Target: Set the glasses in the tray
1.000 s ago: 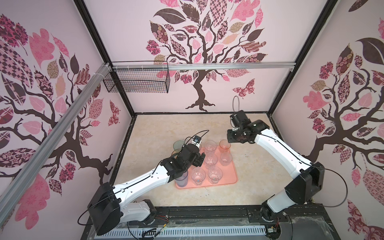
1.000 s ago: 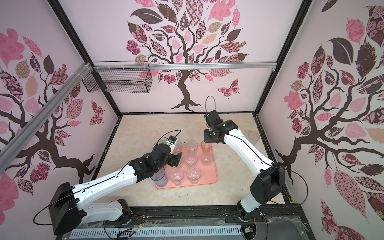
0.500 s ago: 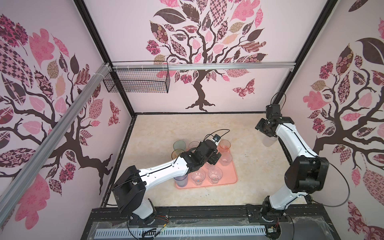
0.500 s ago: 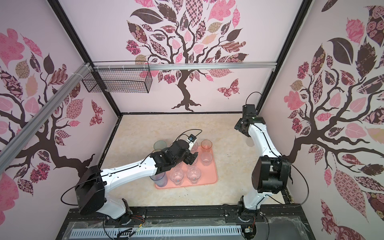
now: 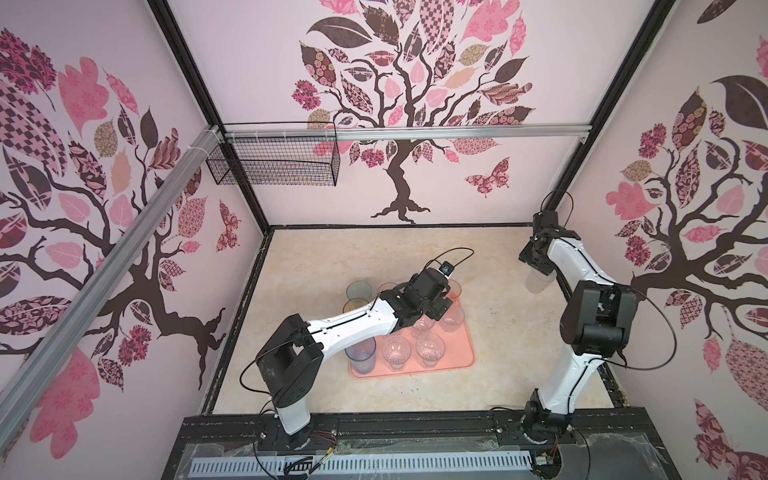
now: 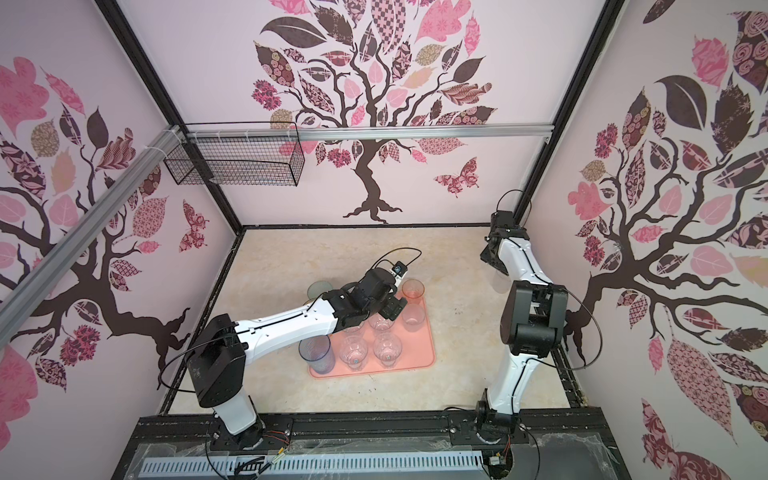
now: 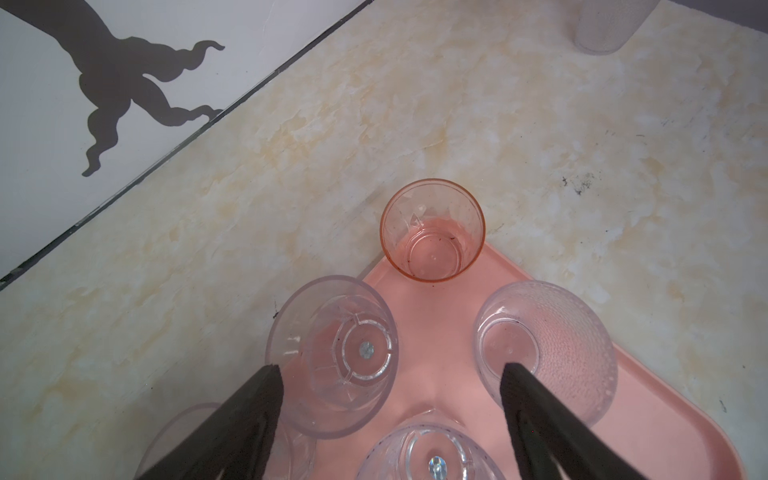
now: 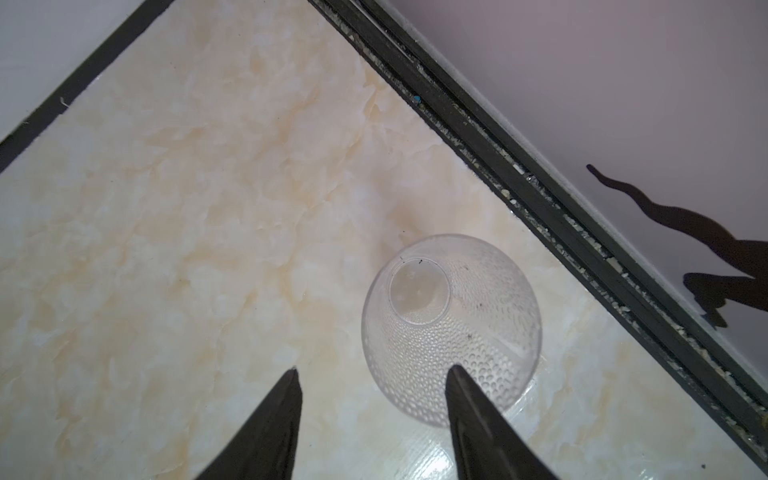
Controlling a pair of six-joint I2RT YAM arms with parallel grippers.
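Observation:
My right gripper's open fingers are already on both sides of the tray-side rim of the dimpled glass (image 8: 380, 385) just below, so I should lower the gripper over it.
The salmon-pink tray (image 5: 461, 359) (image 6: 419, 357) lies mid-floor and holds several glasses: a tall blue one (image 5: 360, 353), clear ones (image 5: 397, 353) and a small pinkish-orange one (image 7: 432, 230) at its far corner. My left gripper (image 5: 440, 309) (image 7: 390, 368) hovers open above the tray, between a clear faceted glass (image 7: 332, 361) and a dimpled glass (image 7: 548, 353), holding nothing. A lone dimpled clear glass (image 8: 453, 316) (image 5: 538, 284) stands by the right wall. Just above it is my right gripper (image 8: 373, 369) (image 5: 536, 266), open, with one fingertip (image 8: 457, 382) over the rim.
A teal glass (image 5: 358, 289) and an amber glass (image 5: 353, 305) stand on the tray at its far left corner. A black wire basket (image 5: 274, 164) hangs on the back rail. The black floor frame (image 8: 540, 187) runs close to the right of the lone glass.
My right arm has left the tray's far corner and swung to the right wall, over the lone glass. My left gripper has moved right across the tray.

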